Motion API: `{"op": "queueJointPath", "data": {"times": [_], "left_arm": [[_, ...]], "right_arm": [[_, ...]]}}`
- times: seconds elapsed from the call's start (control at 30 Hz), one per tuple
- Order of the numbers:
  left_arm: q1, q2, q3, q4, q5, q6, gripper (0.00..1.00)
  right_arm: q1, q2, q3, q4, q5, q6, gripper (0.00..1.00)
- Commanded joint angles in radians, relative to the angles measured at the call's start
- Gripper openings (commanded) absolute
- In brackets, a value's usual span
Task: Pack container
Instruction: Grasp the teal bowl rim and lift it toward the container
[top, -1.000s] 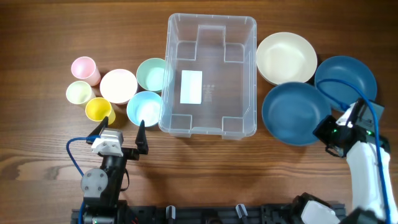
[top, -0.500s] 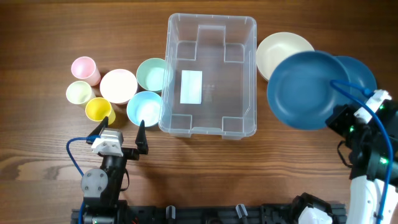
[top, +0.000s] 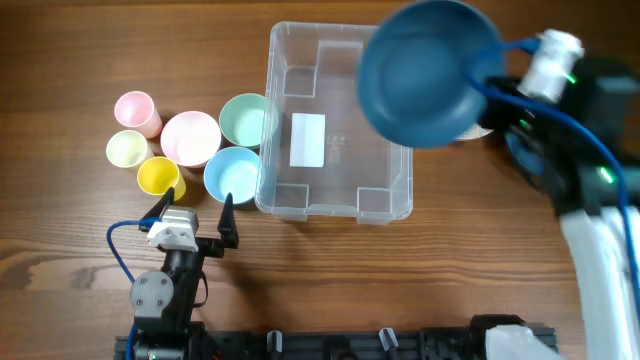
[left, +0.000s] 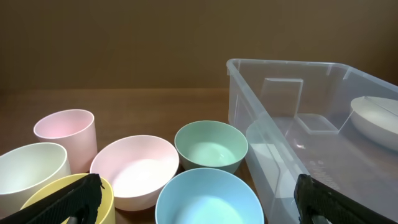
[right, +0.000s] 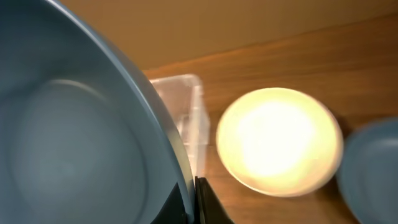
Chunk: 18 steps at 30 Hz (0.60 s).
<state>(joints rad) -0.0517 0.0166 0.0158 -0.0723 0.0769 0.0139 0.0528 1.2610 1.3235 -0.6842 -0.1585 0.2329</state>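
The dark blue bowl hangs high and past the container's side, so I should move my right gripper to the left in the overhead view, then lower the bowl inside.
The clear container (top: 284, 120) with a white label on its floor stands at the table's middle back; it also shows in the left wrist view (left: 323, 118) and the right wrist view (right: 186, 99). My right gripper (top: 492, 72) is shut on the rim of a dark blue bowl (top: 425, 75) and holds it high over the container's right side; the bowl fills the left of the right wrist view (right: 74, 137), the fingers (right: 194, 202) pinching its rim. My left gripper (top: 195, 212) is open and empty, just in front of the light blue bowl (top: 232, 173).
Left of the container stand a green bowl (top: 245, 118), a pink bowl (top: 190, 138), and pink (top: 135, 110), cream (top: 126, 149) and yellow (top: 158, 176) cups. A cream bowl (right: 278, 140) and part of another blue bowl (right: 373, 168) lie right of the container.
My right arm has lifted the dark blue bowl off the table and carried it up and left, from right of the container to above its right side. The left arm has not moved.
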Motion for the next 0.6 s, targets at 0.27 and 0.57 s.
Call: {"op": "queueJointPath", "data": {"times": [0.27, 0.57], "left_arm": [[-0.003, 0.000, -0.010, 0.003, 0.001, 0.008, 1.00], [-0.003, 0.000, -0.010, 0.003, 0.001, 0.008, 1.00]], "right_arm": [[0.252, 0.462, 0.190, 0.142, 0.297, -0.055, 0.04], [0.264, 0.608, 0.190, 0.248, 0.281, -0.057, 0.04]]}}
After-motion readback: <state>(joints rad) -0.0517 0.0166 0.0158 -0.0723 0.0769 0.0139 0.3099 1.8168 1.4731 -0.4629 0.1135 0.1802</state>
